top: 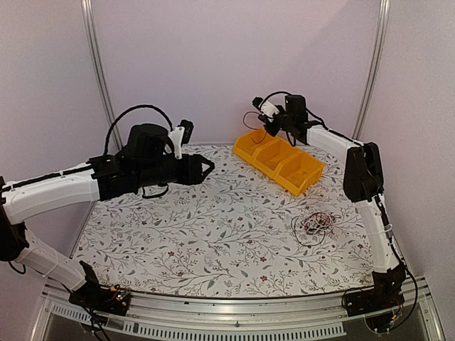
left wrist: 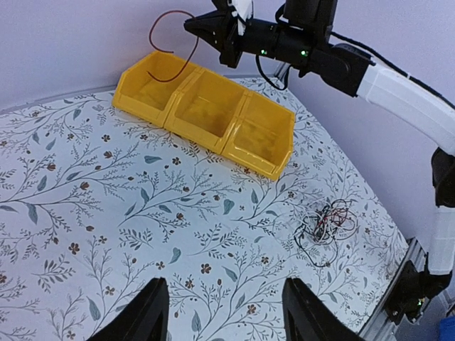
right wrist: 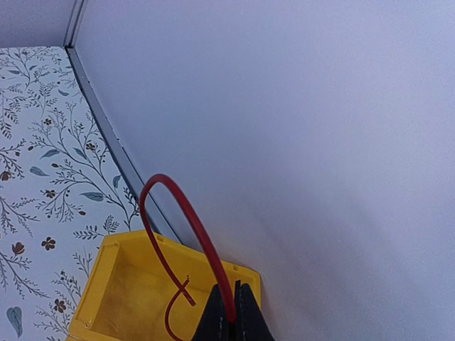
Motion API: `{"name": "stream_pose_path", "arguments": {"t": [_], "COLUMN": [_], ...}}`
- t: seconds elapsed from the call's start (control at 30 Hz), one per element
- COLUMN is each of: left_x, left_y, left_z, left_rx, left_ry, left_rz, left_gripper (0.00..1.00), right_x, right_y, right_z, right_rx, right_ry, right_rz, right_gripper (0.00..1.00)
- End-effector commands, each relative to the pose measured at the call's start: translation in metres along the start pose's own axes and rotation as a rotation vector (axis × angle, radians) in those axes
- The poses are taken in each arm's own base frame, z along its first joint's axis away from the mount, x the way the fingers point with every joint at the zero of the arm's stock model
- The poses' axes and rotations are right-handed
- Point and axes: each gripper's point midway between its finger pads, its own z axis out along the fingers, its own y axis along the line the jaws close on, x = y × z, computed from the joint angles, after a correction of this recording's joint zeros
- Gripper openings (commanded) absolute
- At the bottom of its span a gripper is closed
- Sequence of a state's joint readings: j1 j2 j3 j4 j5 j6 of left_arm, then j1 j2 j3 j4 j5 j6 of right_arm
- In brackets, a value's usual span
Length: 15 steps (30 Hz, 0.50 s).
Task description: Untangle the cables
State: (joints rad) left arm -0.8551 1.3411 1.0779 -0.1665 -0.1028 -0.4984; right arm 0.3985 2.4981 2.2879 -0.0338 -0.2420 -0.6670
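My right gripper should next move down slightly there and open, because the red cable's loose end already hangs over the end compartment (top: pixel 251 143) (right wrist: pixel 151 294).
A small tangle of thin black, red and white cables (top: pixel 316 226) (left wrist: pixel 327 222) lies on the floral table near the right side. One red cable (right wrist: pixel 178 206) (left wrist: pixel 170 42) (top: pixel 247 119) is apart from it. My right gripper (right wrist: pixel 232 293) (left wrist: pixel 193 25) (top: pixel 270 130) is shut on this cable, holding it in the air above the end compartment of the yellow bins (right wrist: pixel 106 284). The cable arches up and its free end hangs into that compartment. My left gripper (left wrist: pixel 225 283) (top: pixel 210 167) hovers open and holds nothing, well left of the tangle.
The yellow bin (top: pixel 279 160) (left wrist: pixel 206 114) has three compartments in a row and stands at the back right of the table. A wall and a metal rail (right wrist: pixel 106 135) run just behind it. The right arm (top: pixel 366 177) stands beside the tangle.
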Motion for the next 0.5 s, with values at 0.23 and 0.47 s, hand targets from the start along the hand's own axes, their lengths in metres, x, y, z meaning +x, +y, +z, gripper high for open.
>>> {"name": "stream_pose_path", "arguments": {"t": [0.23,0.47], "left_x": [0.016,0.018], "left_y": [0.002,0.003], "left_z": [-0.001,-0.005], "left_rx": [-0.011,-0.01], "left_ry": [0.043,0.041], "left_rz": [-0.012,-0.021], "left_gripper": [0.57,0.57], "right_x": [0.037,0.046], "right_y": [0.008,0.013], "right_z": [0.015,0.012], "right_rx": [0.02,-0.005], "right_ry": [0.067,0.114], "right_rz": [0.006,-0.005], "right_gripper": [0.0,0.4]}}
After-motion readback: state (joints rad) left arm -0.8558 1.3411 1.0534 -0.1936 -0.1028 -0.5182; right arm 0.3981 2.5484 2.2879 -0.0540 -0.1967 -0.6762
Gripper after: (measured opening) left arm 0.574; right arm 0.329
